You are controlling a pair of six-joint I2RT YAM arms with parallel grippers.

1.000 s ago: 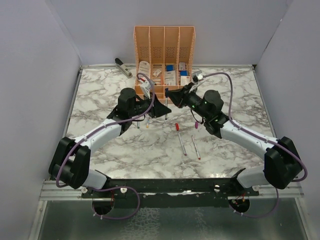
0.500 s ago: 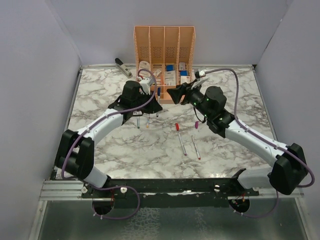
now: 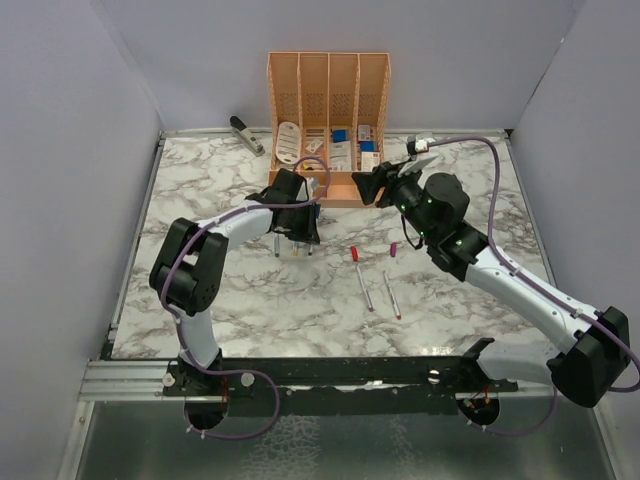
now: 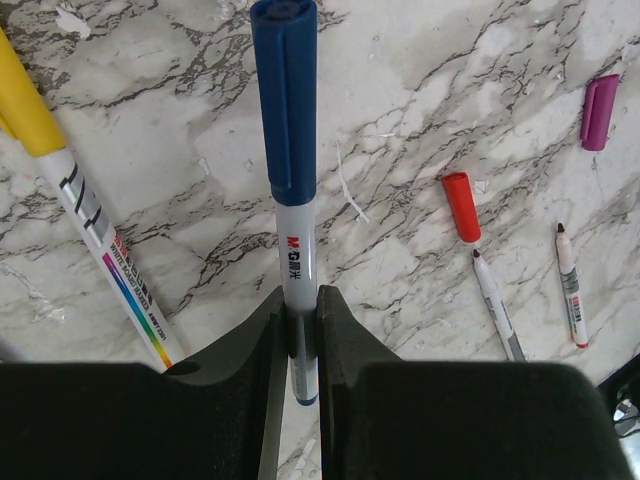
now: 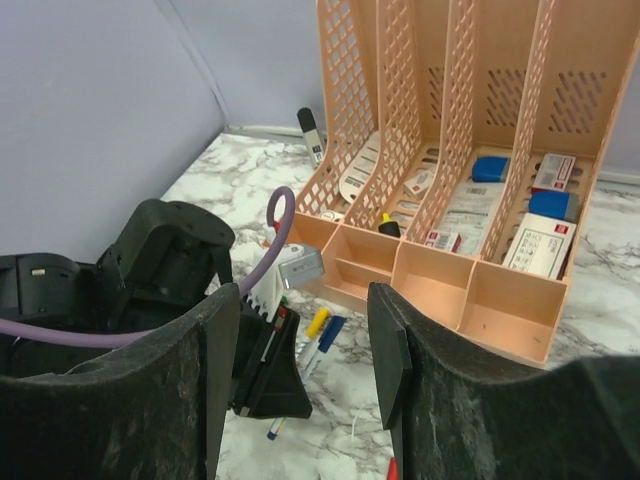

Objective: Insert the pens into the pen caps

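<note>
The left gripper brings the whitish pen down to the marble (image 3: 311, 243) beside the yellow-capped pen next, then lets go of the lower body of the whitish pen.
My left gripper (image 4: 300, 310) is shut on the lower barrel of a whitish pen (image 4: 296, 245). A blue cap (image 4: 285, 90) sits on that pen's far end, just above the marble. Beside it lies a pen with a yellow cap (image 4: 28, 105). A loose red cap (image 4: 462, 205) and a purple cap (image 4: 600, 112) lie to the right, with two uncapped pens (image 4: 497, 305) (image 4: 568, 290) below them. My right gripper (image 5: 305, 350) is open and holds nothing. It hangs in front of the organiser, facing the left gripper (image 3: 305, 222).
An orange mesh desk organiser (image 3: 328, 130) with small boxes stands at the back centre. A grey stapler-like tool (image 3: 246, 134) lies at the back left. White walls close in both sides. Two uncapped pens (image 3: 364, 287) (image 3: 391, 295) lie mid-table.
The right gripper has opened and drawn back to the right, away from the left one. The left gripper has swung down and a little left with the blue-capped pen still in it.
</note>
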